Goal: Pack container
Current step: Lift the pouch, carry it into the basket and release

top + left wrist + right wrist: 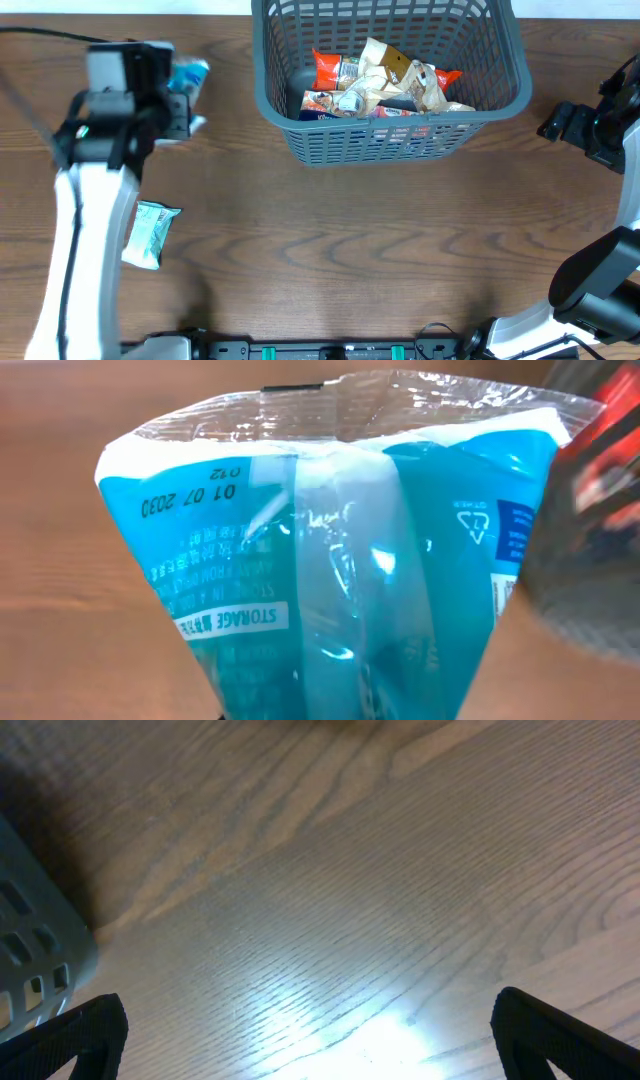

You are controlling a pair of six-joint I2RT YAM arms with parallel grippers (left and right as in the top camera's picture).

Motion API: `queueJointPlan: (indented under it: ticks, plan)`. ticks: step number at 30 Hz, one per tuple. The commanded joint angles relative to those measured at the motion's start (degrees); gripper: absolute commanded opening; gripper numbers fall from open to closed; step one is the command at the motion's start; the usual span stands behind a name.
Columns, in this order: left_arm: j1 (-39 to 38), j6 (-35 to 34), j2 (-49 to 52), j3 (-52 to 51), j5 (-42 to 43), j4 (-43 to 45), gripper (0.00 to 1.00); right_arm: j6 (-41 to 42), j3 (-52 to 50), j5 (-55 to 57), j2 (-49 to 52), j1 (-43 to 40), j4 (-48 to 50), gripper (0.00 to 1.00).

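Observation:
I will move my left gripper to the right in the overhead view, then down into the container's near corner (318,102), to let go of the packet, because other packets are already there.
The container (290,110), a dark grey lattice-sided basket, stands at the back centre and holds several snack packets (385,85). My left gripper (172,100) is to its left, shut on a teal snack packet (190,74). In the left wrist view this packet (330,560) fills the frame, its sealed end pointing away, and hides the fingers. A second teal packet (150,232) lies flat on the table at the left. My right gripper (552,124) is open and empty to the right of the container, with only tabletop between its fingers (310,1050).
The container's corner (35,945) shows at the left of the right wrist view. A blurred dark and red shape (590,540) sits at the right edge of the left wrist view. The wooden table (350,250) spreads in front of the container.

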Motion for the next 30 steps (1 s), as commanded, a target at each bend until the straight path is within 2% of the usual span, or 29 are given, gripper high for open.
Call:
queueJointPlan:
  ticks: [1, 7, 12, 18, 26, 30]
  plan:
    - [0.1, -2.6, -5.5, 2.1, 2.8, 2.9, 0.06, -0.7, -0.3, -0.2, 0.0, -0.3, -0.1, 0.99]
    - [-2.3, -4.4, -8.8, 2.1, 7.4, 9.3, 0.06, -0.7, -0.3, -0.2, 0.0, -0.3, -0.3, 0.99]
    - [-8.1, -3.3, -8.4, 2.1, 10.4, 12.5, 0.06, -0.7, -0.3, -0.2, 0.0, -0.2, -0.6, 0.99]
    - [-16.9, 2.7, -8.1, 2.1, 10.4, 16.4, 0.06, -0.7, -0.3, -0.2, 0.0, -0.1, -0.7, 0.99]
    - [-26.7, 15.8, -5.6, 2.1, 10.4, 19.5, 0.06, -0.7, -0.3, -0.2, 0.0, -0.1, -0.7, 0.99]
    - [-28.8, 16.1, -3.1, 2.4, 10.3, 23.3, 0.06, -0.7, -0.3, -0.2, 0.0, -0.1, -0.7, 0.99]
